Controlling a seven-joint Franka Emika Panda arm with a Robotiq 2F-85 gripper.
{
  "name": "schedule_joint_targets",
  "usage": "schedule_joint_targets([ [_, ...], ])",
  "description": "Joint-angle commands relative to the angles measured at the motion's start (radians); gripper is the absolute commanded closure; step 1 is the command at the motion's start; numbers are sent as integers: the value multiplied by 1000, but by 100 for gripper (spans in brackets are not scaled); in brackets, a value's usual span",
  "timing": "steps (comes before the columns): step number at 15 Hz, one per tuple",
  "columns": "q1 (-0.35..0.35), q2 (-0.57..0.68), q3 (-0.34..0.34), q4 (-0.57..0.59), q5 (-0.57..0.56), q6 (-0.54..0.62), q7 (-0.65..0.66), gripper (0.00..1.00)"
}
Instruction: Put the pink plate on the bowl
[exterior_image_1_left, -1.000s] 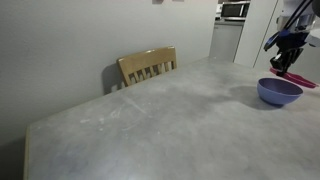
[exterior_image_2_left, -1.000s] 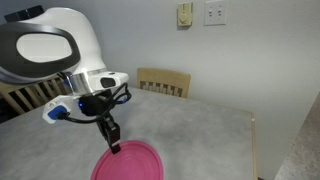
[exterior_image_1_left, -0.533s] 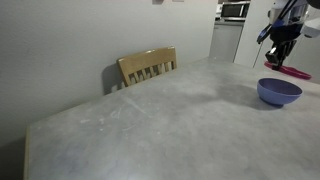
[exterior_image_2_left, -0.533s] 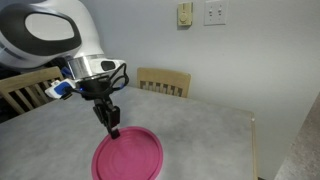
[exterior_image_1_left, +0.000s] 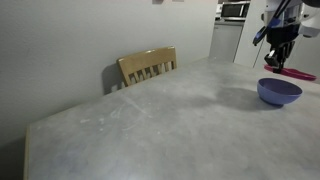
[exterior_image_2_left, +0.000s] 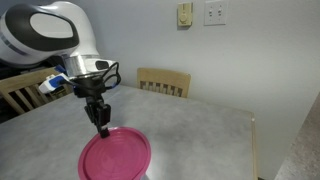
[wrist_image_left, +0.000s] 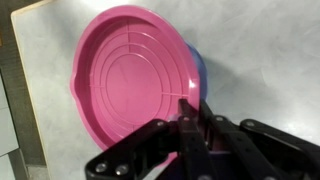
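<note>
My gripper lowers the pink plate toward the sliver of bowl (exterior_image_1_left: 280, 92) past the plate's edge next, then releases the plate's near rim, since the bowl stands below.
My gripper (wrist_image_left: 190, 108) is shut on the near rim of the pink plate (wrist_image_left: 130, 75) and holds it in the air, roughly level. In the wrist view the plate covers most of the periwinkle-blue bowl (wrist_image_left: 201, 68), of which only a sliver shows at the plate's right edge. In an exterior view the gripper (exterior_image_1_left: 275, 62) holds the plate (exterior_image_1_left: 295, 72) a little above and behind the bowl (exterior_image_1_left: 280, 92), which stands on the table at the far right. In an exterior view the gripper (exterior_image_2_left: 102, 128) grips the plate (exterior_image_2_left: 115, 156); the bowl is hidden there.
The grey table (exterior_image_1_left: 150, 130) is wide, and its edge (wrist_image_left: 22, 70) runs close to the plate in the wrist view. A wooden chair (exterior_image_1_left: 148, 66) stands at the table's far side by the wall and also shows in an exterior view (exterior_image_2_left: 163, 82).
The gripper has lifted the pink plate off the table beside the bowl and carried it sideways, so it now hangs over the bowl. The bowl has not moved.
</note>
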Motion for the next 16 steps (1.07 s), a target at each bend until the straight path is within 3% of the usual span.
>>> schedule_joint_targets([
  [1,-4,29,3,23,11,-48,28,97],
  [16,19,199,-3,141,8,-38,38,97],
])
